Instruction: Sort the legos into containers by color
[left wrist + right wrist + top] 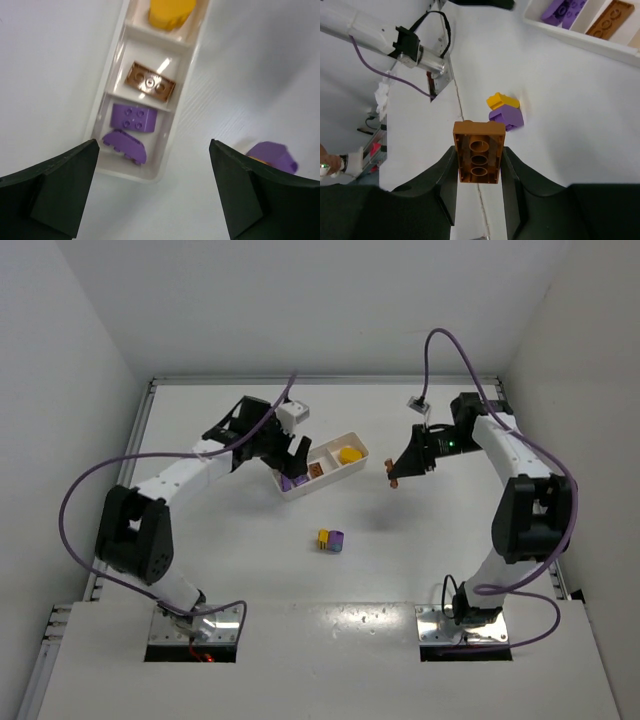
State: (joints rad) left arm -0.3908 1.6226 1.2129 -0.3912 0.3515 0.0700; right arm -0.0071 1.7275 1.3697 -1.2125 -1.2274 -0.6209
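An orange brick is already in the tray's middle section (319, 467). My right gripper should next move toward the left in the top view, over that section, and go down.
The white tray (330, 481) lies slanted at mid-table, with purple legos (132, 119) in its near-left compartment, an orange brick (150, 82) in the middle one and a yellow piece (170, 12) at the far end. My left gripper (290, 464) hovers open over the purple end, with nothing between its fingers (60, 180). My right gripper (400, 472) hangs to the right of the tray, shut on an orange brick (479, 152) held with its hollow underside facing the camera. A yellow and purple pair (331, 540) stuck together rests on the table in front of the tray.
White walls enclose the table on the left, back and right. A metal rail (320, 380) runs along the back edge. Purple cables (75, 490) loop out from both arms. Both arm bases sit at the near edge.
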